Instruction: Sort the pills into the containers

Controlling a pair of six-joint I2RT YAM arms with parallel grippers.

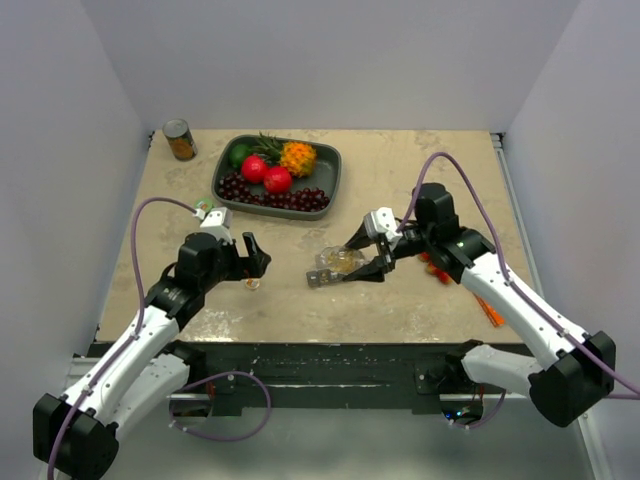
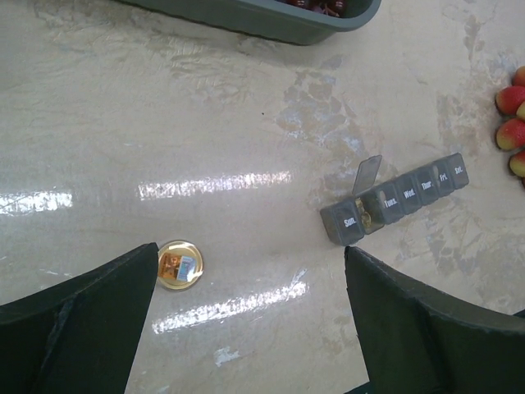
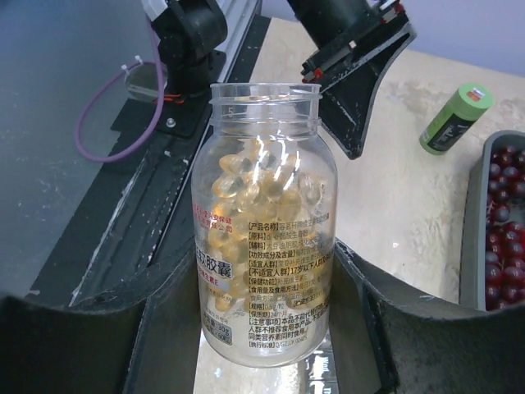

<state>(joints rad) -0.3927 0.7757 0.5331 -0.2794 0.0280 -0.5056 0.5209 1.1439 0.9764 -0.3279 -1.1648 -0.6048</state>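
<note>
The gold cap is below my left gripper's open fingers, toward the left in the wrist view, so I will next move this gripper to that side and down onto the cap.
My right gripper is shut on a clear uncapped bottle, holding it tipped with its mouth toward the left arm. The pills, yellow softgels, fill much of it. Just under the bottle lies the containers strip, grey with day labels. One lid near its Sunday end stands up, and something amber shows inside. My left gripper hangs open over bare table, with the bottle's gold cap lying beside its left finger.
A dark grey fruit tray sits at the back, a tin can at the far left corner. A green tube lies by the left arm. Small red fruits and an orange item lie right.
</note>
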